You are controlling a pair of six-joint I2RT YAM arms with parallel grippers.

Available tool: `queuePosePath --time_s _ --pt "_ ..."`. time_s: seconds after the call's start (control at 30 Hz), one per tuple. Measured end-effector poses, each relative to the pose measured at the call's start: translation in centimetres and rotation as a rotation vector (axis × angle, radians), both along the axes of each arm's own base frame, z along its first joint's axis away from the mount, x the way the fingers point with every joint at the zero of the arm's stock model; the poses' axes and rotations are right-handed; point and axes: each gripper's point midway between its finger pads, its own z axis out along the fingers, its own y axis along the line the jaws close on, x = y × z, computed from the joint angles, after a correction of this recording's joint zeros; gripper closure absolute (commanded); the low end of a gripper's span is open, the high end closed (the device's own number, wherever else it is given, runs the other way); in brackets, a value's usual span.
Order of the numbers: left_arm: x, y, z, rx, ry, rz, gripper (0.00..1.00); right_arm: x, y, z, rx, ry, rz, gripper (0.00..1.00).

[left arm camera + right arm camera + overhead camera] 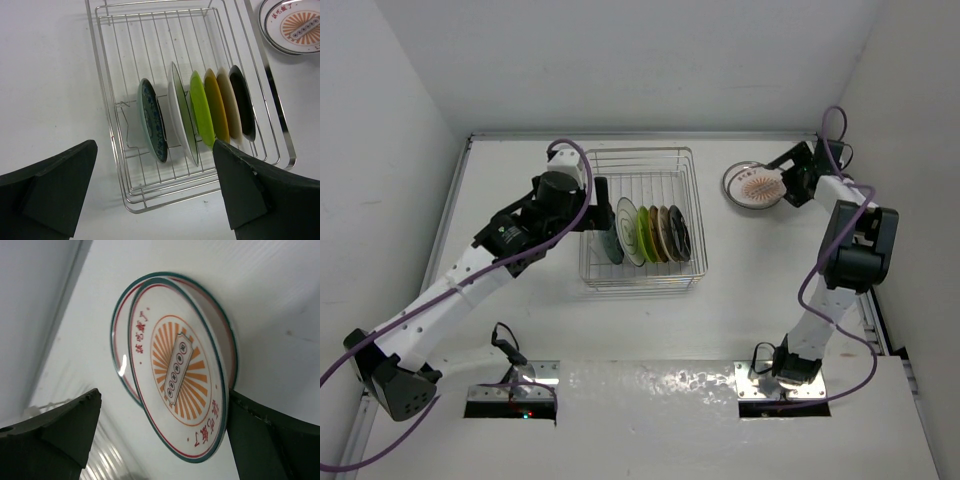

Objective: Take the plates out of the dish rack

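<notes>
The left gripper moves down and toward the right in the top view next. It straddles the white plate's upper rim [627,231] [180,113] to close, since gaps beside it leave finger room.
The dish rack [690,200] is a silver wire basket in mid-table; it also shows in the left wrist view [101,85]. Several plates stand upright in it: blue-patterned [152,120], white [182,117], lime green [201,107], tan [217,105], cream [229,102], black [242,100]. My left gripper [155,200] is open and empty above the rack's near left part [603,210]. Two white plates with an orange sunburst [752,186] lie stacked right of the rack. My right gripper [162,440] is open around the top plate [177,370], whose rim is at the right finger [272,440].
White walls close the table on the left, back and right. The stacked plates sit near the back right corner, and they show in the left wrist view [295,25]. The lower plate [120,340] peeks out from under the top one.
</notes>
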Motion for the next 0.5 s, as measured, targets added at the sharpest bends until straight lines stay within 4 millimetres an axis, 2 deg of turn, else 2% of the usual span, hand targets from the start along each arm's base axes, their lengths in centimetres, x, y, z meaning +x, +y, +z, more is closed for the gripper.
queuePosePath --time_s 0.1,0.2,0.3,0.5 --pt "0.0 -0.1 0.0 -0.005 0.003 -0.004 0.02 -0.5 -1.1 0.0 -0.085 0.084 -0.004 0.01" --pt "-0.1 -0.4 -0.2 -0.011 0.011 -0.012 0.02 -1.5 -1.3 -0.2 -0.140 0.158 0.015 0.01" --pt "0.0 -0.8 -0.8 -0.010 0.032 -0.022 0.02 -2.0 -0.7 -0.6 -0.151 0.213 0.054 0.01" --pt "0.0 -1.6 -1.8 -0.019 0.069 -0.044 0.02 -1.5 1.4 -2.6 -0.117 0.273 0.145 0.01"
